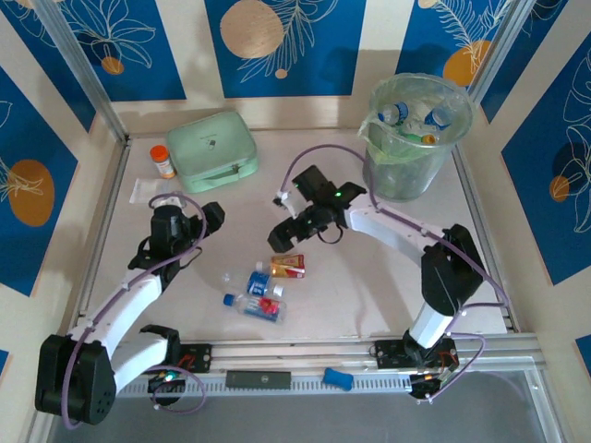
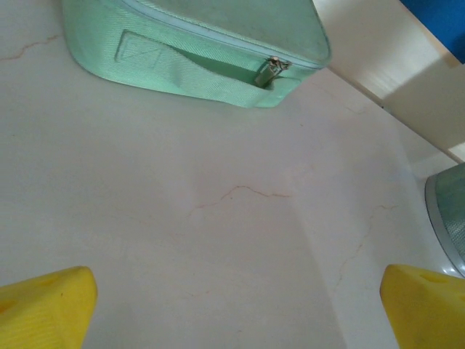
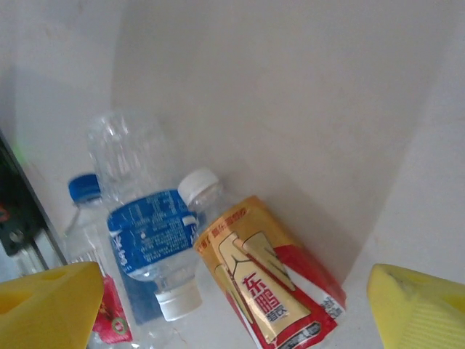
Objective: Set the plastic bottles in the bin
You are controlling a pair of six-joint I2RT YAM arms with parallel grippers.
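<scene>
The gold-labelled bottle lies slanted below, so my open right gripper will next move down, turn in line with it and close its fingers around the label's gold end [image 1: 282,264] [image 3: 245,251].
Three plastic bottles lie together on the table: one with a gold and red label [image 1: 287,267] [image 3: 270,285], a blue-labelled one [image 1: 259,280] [image 3: 149,234], and a blue-capped one with a red label [image 1: 256,305] [image 3: 86,190]. My right gripper [image 1: 287,232] [image 3: 234,294] hangs open a little behind the gold-labelled bottle, which is not between its yellow fingertips [image 3: 49,305]. The bin [image 1: 417,138], at the far right, holds several bottles [image 1: 397,113]. My left gripper [image 1: 211,217] [image 2: 236,309] is open over bare table, with nothing between its fingers.
A mint-green zip case [image 1: 215,149] [image 2: 196,51] sits at the back left, with a small orange-capped jar [image 1: 162,161] beside it. A blue object [image 1: 338,378] lies on the front rail. The bin's wall [image 2: 450,218] edges the left wrist view.
</scene>
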